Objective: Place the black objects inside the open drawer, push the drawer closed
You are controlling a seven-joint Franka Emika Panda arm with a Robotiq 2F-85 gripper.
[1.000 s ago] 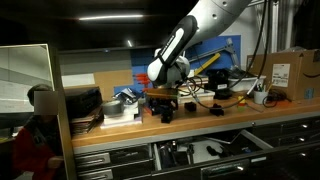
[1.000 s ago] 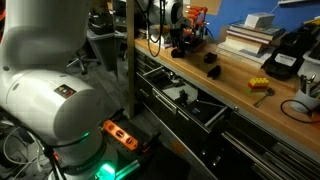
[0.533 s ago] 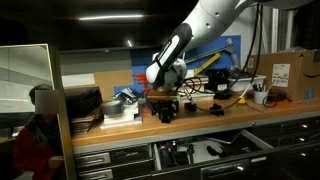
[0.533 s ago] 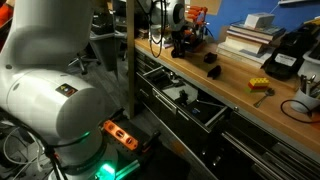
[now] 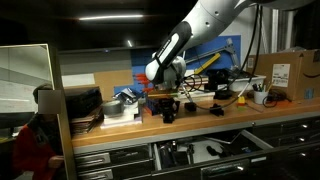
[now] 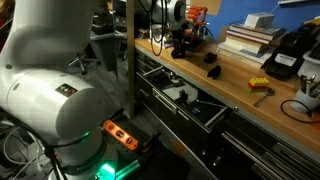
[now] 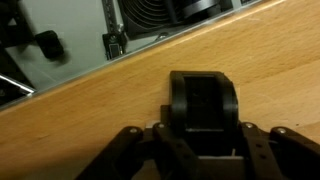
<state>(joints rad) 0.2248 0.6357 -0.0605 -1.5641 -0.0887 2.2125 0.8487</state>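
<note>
My gripper is going to carry the black object back over the bench edge and down onto the open drawer's bare bottom, where a gap between items leaves room.
On the wooden bench sits a chunky black object with a rounded top. My gripper has a finger pressed against each of its sides. In both exterior views the gripper points down at the bench's front part. Two more small black objects lie on the bench a little apart from it; the exterior view from in front shows both of them. The open drawer juts out below the bench edge, with dark items lying inside.
A cardboard box, a cup of pens and tangled cables crowd the bench's back. Stacked books and a yellow tool lie further along. Other dark drawers stand shut beside the open one.
The gripper's fingers have come together around the black object on the bench. The arm itself has barely shifted, and the drawer has not moved.
</note>
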